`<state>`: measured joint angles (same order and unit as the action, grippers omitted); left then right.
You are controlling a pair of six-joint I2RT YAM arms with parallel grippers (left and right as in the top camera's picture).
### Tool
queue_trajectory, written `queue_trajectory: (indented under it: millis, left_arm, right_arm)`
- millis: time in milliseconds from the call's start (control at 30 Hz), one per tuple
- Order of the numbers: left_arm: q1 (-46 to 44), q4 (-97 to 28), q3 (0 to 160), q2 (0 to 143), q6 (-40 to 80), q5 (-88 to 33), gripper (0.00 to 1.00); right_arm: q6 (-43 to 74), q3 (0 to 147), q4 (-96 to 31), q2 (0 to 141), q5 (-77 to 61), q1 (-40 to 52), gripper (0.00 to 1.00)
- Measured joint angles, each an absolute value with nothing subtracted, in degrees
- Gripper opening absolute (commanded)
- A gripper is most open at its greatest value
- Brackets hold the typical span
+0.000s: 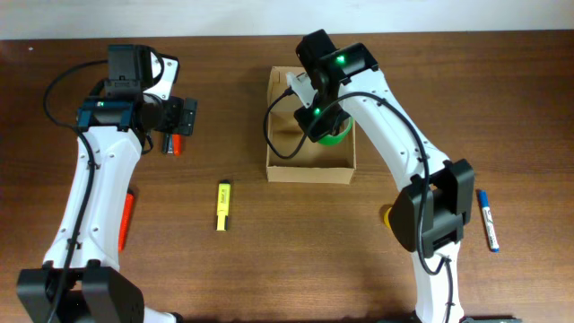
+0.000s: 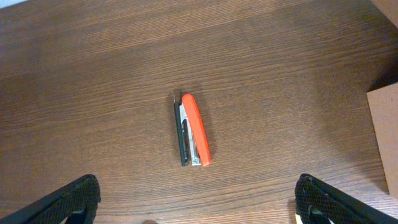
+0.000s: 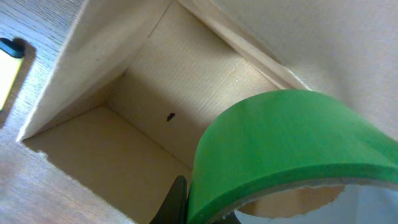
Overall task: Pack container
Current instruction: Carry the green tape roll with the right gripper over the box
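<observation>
The right gripper lowers between the box's cardboard sides to the box's bare bottom next. It releases the green tape roll (image 3: 292, 149), since that bottom lies below the gripper.
The container (image 1: 309, 170) is an open tan cardboard box at the table's middle back; its inside walls fill the right wrist view (image 3: 124, 93). My right gripper (image 1: 325, 126) is shut on a green tape roll (image 3: 292, 149) and holds it over the box's open top, near its right side. The roll shows green under the gripper in the overhead view (image 1: 334, 136). My left gripper (image 2: 199, 208) is open and empty at the back left, its fingers wide apart, above a red and black stapler (image 2: 193, 129) that lies flat on the table (image 1: 175, 144).
A yellow highlighter (image 1: 223, 205) lies left of the box and shows at the edge of the right wrist view (image 3: 9, 68). A red marker (image 1: 126, 218) lies by the left arm. A blue marker (image 1: 487, 220) and a yellow item (image 1: 387, 215) lie right.
</observation>
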<state>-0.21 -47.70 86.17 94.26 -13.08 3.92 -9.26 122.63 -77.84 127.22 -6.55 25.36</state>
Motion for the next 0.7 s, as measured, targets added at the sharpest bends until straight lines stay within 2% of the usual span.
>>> queue_trajectory:
  millis: [700]
  left_arm:
    - [-0.2,-47.7,86.2,94.3,-13.1,3.9,1.00]
  right_arm:
    - [-9.9,122.8,-76.0,130.0,-5.0,25.4,0.04]
